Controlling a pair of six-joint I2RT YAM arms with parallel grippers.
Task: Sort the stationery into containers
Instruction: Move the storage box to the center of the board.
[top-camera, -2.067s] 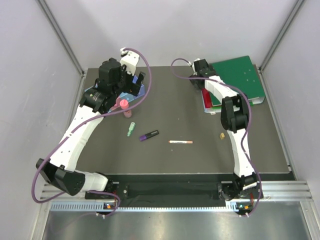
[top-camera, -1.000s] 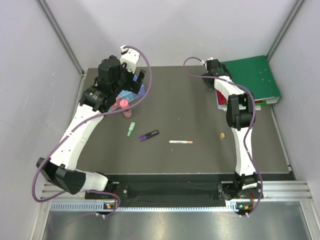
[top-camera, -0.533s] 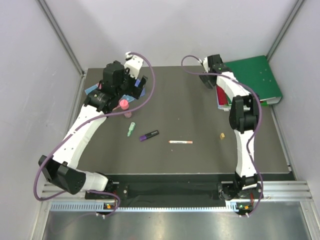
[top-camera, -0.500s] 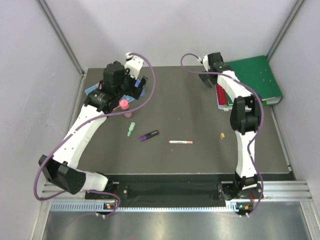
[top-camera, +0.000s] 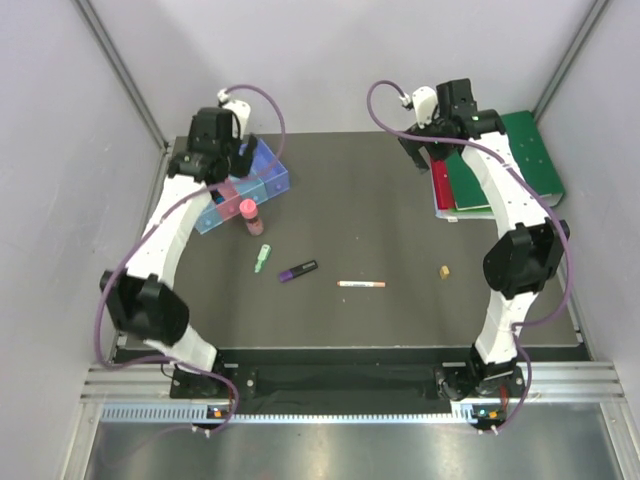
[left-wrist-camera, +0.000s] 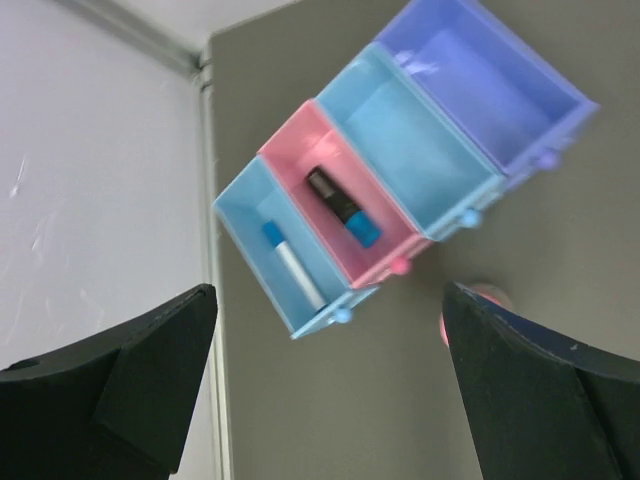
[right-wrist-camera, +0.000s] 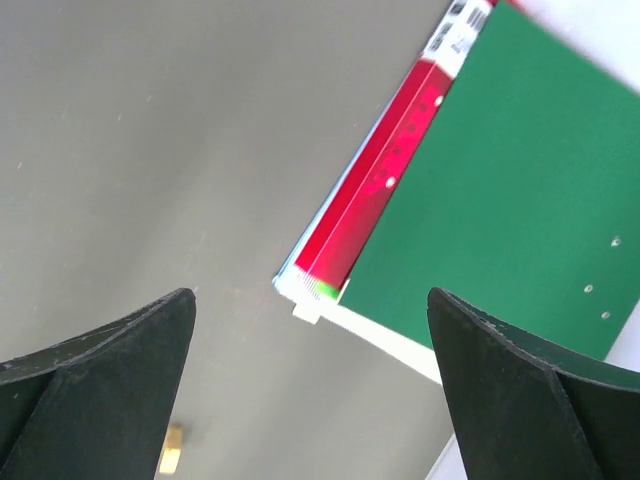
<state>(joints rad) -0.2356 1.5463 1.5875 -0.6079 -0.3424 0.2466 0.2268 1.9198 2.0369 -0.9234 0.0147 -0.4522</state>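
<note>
My open left gripper lowers next astride the pink bin's side (top-camera: 239, 191) (left-wrist-camera: 388, 188) shared with the light blue bin beside the violet one, since that side stands below it.
The containers (top-camera: 245, 185) stand at the back left as a joined row: light blue, pink, light blue, violet (left-wrist-camera: 400, 150). A blue-white pen (left-wrist-camera: 290, 262) lies in the end blue bin and a dark marker (left-wrist-camera: 342, 205) in the pink one. A pink-capped bottle (top-camera: 247, 212), a pale green marker (top-camera: 262, 258), a purple-black highlighter (top-camera: 298, 270), a white-orange pen (top-camera: 362, 284) and a tan nub (top-camera: 443, 270) sit on the table. My left gripper (top-camera: 218, 163) (left-wrist-camera: 330, 400) hangs open high over the bins, holding nothing. The right gripper (top-camera: 428, 145) (right-wrist-camera: 310, 400) is open above the folder corner.
A large green binder (top-camera: 510, 160) (right-wrist-camera: 510, 190) lies at the back right on a red folder (top-camera: 442, 188) (right-wrist-camera: 385, 185), close to the right wall. Grey walls close in the table on three sides.
The right arm has lifted and the left has come lower. The left gripper came left and down towards the bins, which now show more fully. The binder slid right and now lies still.
</note>
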